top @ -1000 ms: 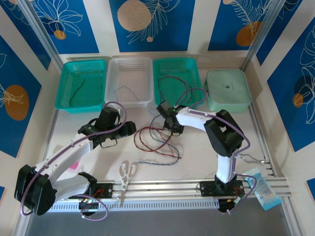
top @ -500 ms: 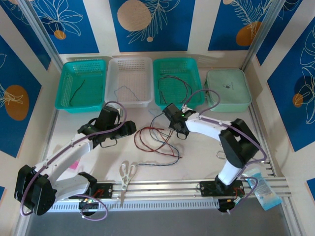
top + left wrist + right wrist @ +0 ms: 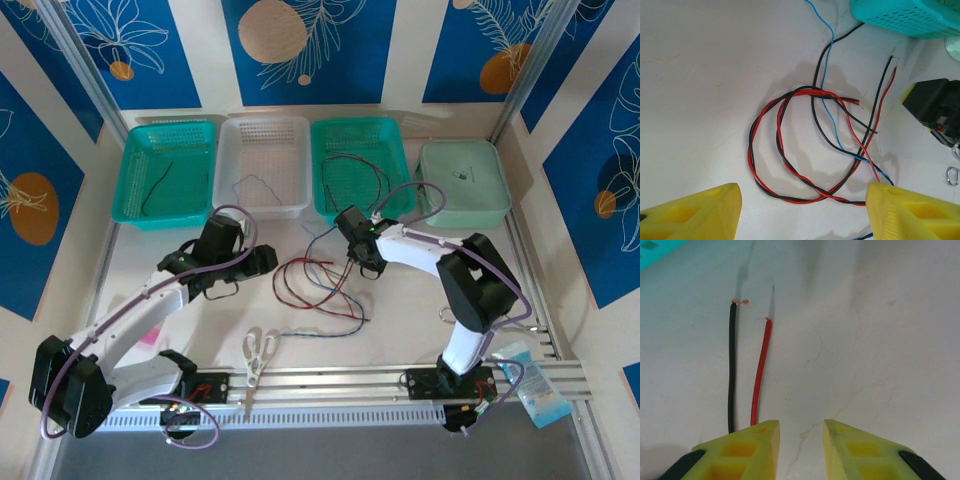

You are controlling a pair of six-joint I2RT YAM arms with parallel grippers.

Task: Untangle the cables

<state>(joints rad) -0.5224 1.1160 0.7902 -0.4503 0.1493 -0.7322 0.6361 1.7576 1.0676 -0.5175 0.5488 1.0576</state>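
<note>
Next, my right gripper goes down and toward the left gripper to close on the red wire end (image 3: pixel 755 400), since it lies below the fingers, outside their gap.
The cables (image 3: pixel 320 290) lie as a loose tangle of red, black and blue wires on the white table between my two arms. In the left wrist view the cables (image 3: pixel 805 145) show twisted red-black loops crossed by a blue wire. My left gripper (image 3: pixel 250 272) (image 3: pixel 802 200) stands wide open just short of them, touching nothing. My right gripper (image 3: pixel 355 250) (image 3: pixel 800 432) is open a little with bare table between its fingers. A red wire end (image 3: pixel 760 370) and a black wire end (image 3: pixel 731 365) lie just left of its left finger and run under it.
Along the back stand a teal basket (image 3: pixel 165 126) holding a black wire, a white basket (image 3: pixel 263 121) with a thin wire, a second teal basket (image 3: pixel 360 121) with wires, and a green lidded box (image 3: pixel 462 180). Scissors (image 3: pixel 260 350) lie near the front rail.
My right gripper's jaws have parted from shut, and it has shifted slightly right while its elbow swung outward. The left arm has not moved.
</note>
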